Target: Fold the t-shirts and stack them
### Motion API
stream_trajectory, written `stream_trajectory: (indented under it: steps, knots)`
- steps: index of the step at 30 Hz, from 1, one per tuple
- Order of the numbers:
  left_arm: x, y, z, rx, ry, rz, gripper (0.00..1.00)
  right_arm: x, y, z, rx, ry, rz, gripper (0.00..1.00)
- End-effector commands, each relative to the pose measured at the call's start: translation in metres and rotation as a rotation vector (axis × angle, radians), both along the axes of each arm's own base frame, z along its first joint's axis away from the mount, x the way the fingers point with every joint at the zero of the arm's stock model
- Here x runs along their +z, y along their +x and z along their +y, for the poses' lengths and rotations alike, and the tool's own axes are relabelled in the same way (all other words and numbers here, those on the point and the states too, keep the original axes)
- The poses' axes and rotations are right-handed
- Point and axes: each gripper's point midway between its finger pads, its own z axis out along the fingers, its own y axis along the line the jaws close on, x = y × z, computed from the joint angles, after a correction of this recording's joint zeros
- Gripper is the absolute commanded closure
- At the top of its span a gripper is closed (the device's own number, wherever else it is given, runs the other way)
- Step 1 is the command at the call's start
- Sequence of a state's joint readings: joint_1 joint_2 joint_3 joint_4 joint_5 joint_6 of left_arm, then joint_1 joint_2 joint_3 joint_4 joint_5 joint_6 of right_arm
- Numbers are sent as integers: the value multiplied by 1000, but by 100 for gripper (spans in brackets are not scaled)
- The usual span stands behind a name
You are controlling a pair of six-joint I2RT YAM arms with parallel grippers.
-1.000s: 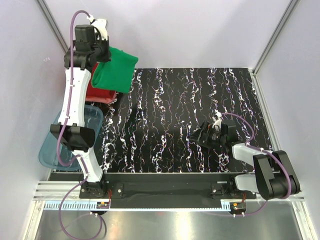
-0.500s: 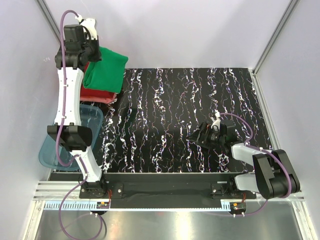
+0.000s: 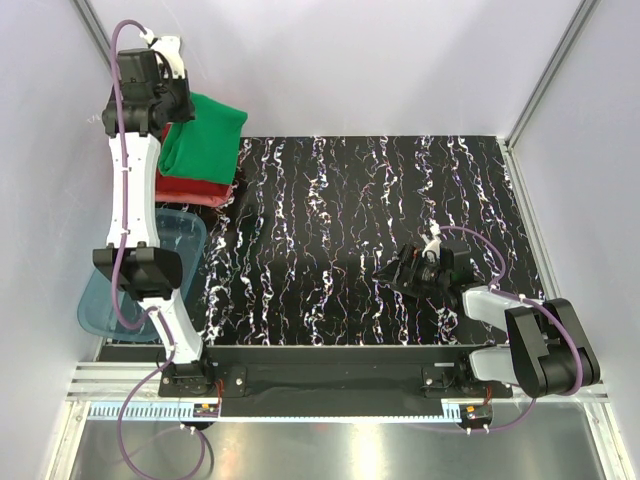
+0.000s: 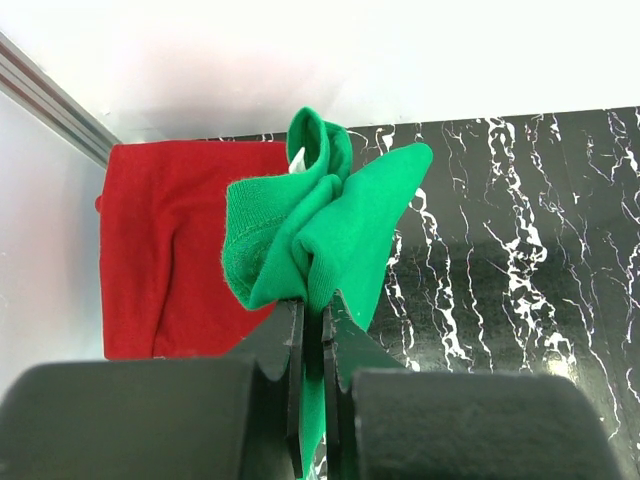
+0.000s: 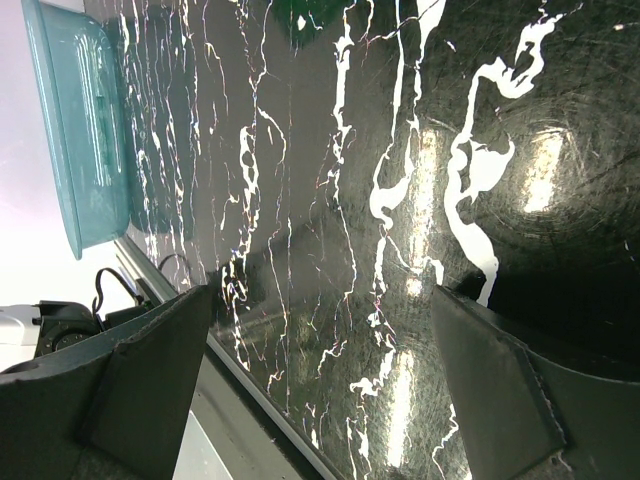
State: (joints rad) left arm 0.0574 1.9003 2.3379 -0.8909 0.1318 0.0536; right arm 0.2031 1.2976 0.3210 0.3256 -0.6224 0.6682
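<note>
The left gripper lowers toward the left in the wrist view next and releases, as the green fold juts past the dark red t-shirt (image 3: 195, 187) (image 4: 170, 250), which lies below it.
My left gripper (image 3: 170, 100) is raised at the far left corner and is shut on the bright green t-shirt (image 3: 205, 140), which hangs folded above the stack. In the left wrist view the green t-shirt (image 4: 325, 230) bunches out of my closed left gripper (image 4: 312, 312). Below it lies a dark red folded t-shirt (image 3: 195, 187) (image 4: 170, 250), with a salmon-pink folded t-shirt (image 3: 212, 199) peeking out under its near edge. My right gripper (image 3: 392, 272) rests low over the black marbled table (image 3: 350, 220), open and empty; its fingers (image 5: 150, 370) stand wide apart.
A translucent blue plastic tub (image 3: 150, 270) sits at the left edge beside the left arm; it also shows in the right wrist view (image 5: 85, 130). White enclosure walls stand close behind and left of the stack. The table's front rail (image 3: 330, 352) runs between the arm bases.
My left gripper has carried the green t-shirt a little further left above the red stack. The right arm has barely moved.
</note>
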Motion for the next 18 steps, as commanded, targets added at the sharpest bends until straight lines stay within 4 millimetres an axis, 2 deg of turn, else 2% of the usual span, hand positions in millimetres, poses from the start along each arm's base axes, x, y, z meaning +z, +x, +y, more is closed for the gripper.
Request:
stream_trajectory:
  steps: [1, 7, 18]
  knots:
    - [26, 12, 6, -10, 17, -99, 100, 7, 5, 5, 21, 9, -48, 3]
    - [19, 23, 22, 8, 16, -92, 100, 6, 5, 5, 20, 9, -44, 2]
    - [-6, 60, 43, 45, 16, -81, 100, 6, 5, 5, 21, 10, -43, 2]
